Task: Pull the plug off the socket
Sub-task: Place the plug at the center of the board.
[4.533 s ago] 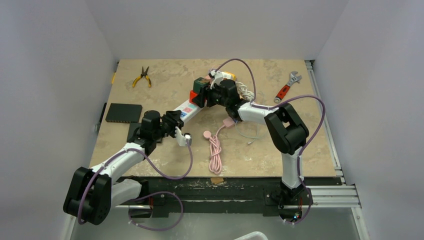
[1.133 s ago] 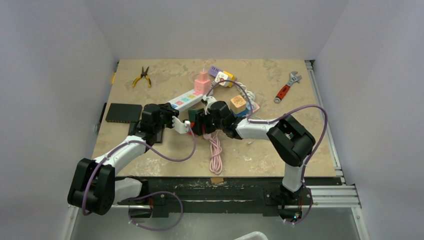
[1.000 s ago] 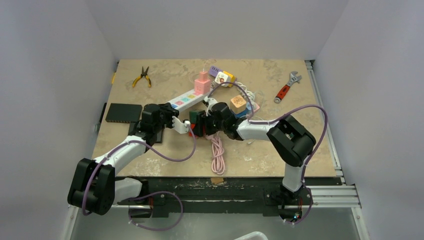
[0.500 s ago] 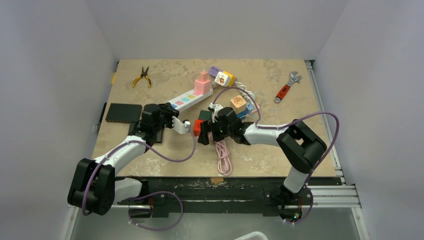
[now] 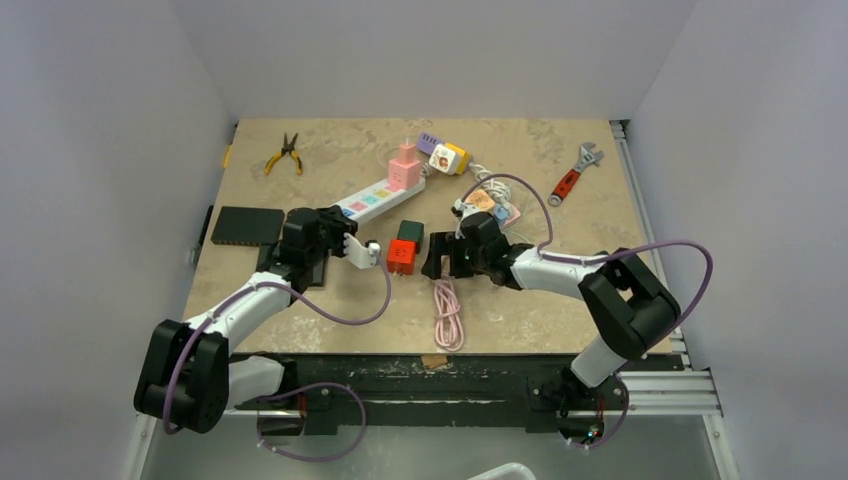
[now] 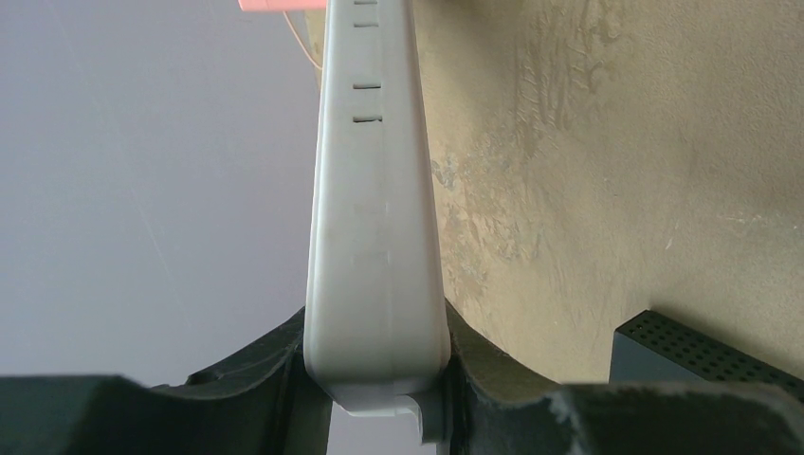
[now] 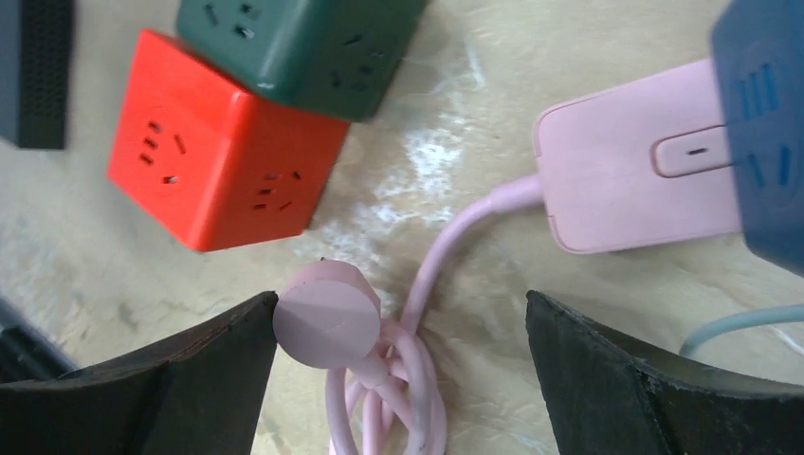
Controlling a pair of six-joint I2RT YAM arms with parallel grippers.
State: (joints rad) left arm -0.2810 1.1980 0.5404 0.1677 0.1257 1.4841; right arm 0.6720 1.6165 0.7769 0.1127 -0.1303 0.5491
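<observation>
My open right gripper moves outward past the green cube next and closes around the pink plug block, which stands outward of it, plugged into the power strip.
The white power strip lies slantwise on the table, with a pink plug block standing in its far end. My left gripper is shut on the strip's near end, and the left wrist view shows the strip clamped between the black jaws. A joined red-and-green cube plug lies loose on the table beside the strip, also seen in the right wrist view. My right gripper is open and empty just right of it, over a round pink plug.
A coiled pink cable lies below the right gripper. A pink flat adapter, a blue cube and other cubes lie behind it. A black box, pliers and a wrench lie around the edges.
My right gripper carried the red-and-green cube plug off the strip toward the near middle, set it on the table, opened and drew back to the right. The left gripper kept holding the strip.
</observation>
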